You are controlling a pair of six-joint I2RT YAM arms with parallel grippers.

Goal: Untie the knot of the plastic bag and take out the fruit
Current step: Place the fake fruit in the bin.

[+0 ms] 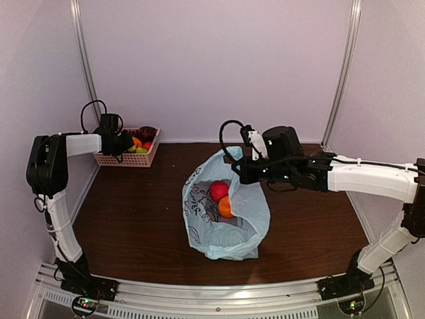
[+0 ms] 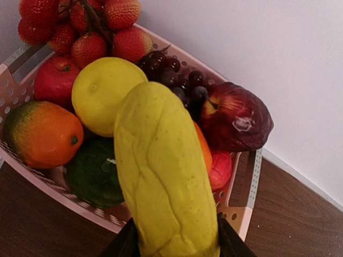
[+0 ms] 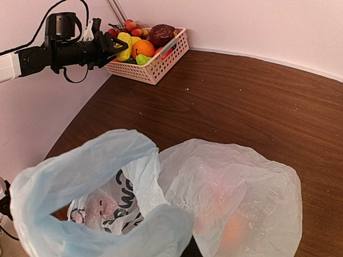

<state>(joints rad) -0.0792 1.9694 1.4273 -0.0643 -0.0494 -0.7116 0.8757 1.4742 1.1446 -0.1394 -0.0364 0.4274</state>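
I will next lower my left gripper a little toward the lemon and orange piece [image 1: 135, 142] in the basket and then open it.
The light blue plastic bag [image 1: 226, 219] stands in the middle of the table with its mouth open; no knot shows. A red fruit [image 1: 218, 191] and an orange one [image 1: 226, 207] lie inside. My right gripper [image 1: 238, 171] is shut on the bag's upper rim and holds it up. In the right wrist view the plastic [image 3: 236, 182] hides the fingers, and a handle loop [image 3: 80, 171] curls in front. My left gripper [image 1: 126, 141] is shut on the yellow ridged oblong fruit [image 2: 166, 176] and holds it just over the pink basket [image 2: 244, 209].
The pink lattice basket [image 1: 126, 158] sits at the far left corner against the wall, with several fruits in it: red berries [image 2: 86, 27], a lemon [image 2: 104, 91], an orange piece [image 2: 45, 134], grapes and a dark red apple [image 2: 238, 118]. White walls stand behind and to both sides.
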